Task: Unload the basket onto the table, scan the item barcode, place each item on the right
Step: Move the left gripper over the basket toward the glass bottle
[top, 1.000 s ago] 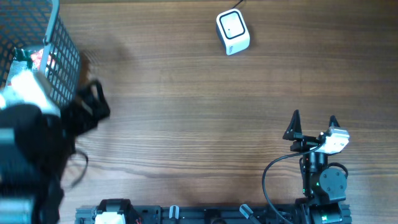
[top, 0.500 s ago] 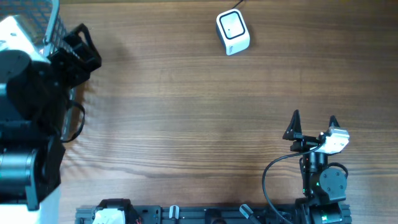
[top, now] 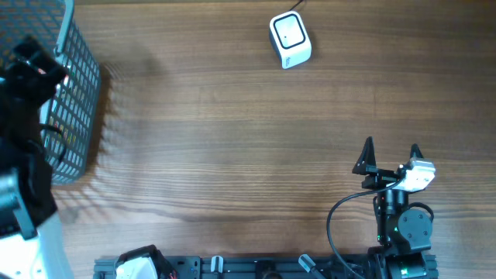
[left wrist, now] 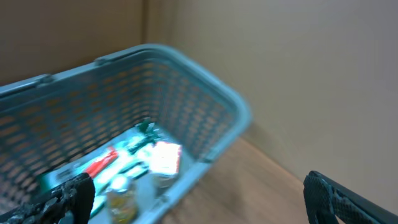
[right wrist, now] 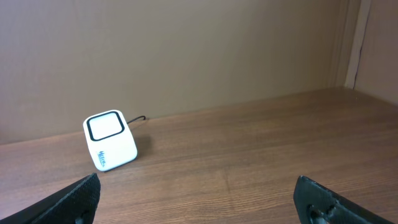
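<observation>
The small jar (left wrist: 122, 200) stands deep between the basket's sides, so my left gripper should next tip its fingers down and go past the basket's rim onto it.
A blue-grey wire basket (top: 81, 101) stands at the table's far left. In the left wrist view the basket (left wrist: 186, 62) is blurred and holds several items: a red packet (left wrist: 99, 163), a white and pink packet (left wrist: 165, 157) and a small jar (left wrist: 122, 200). No barcode can be made out. My left gripper (top: 37, 68) hovers open over the basket, and its jaws (left wrist: 199, 208) hold nothing. The white barcode scanner (top: 290, 39) sits at the far middle of the table. My right gripper (top: 391, 153) rests open near the front right, facing the scanner (right wrist: 110, 140) with its jaws (right wrist: 202, 202) empty.
Bare wooden tabletop (top: 232, 139) stretches between the basket and the scanner. The scanner's cable (right wrist: 138, 119) runs off toward the back wall. The right arm's base and a black cable (top: 337, 225) sit at the front edge.
My left arm has swung from the front left up over the basket, and its wrist view is blurred from the motion. The right arm has not moved.
</observation>
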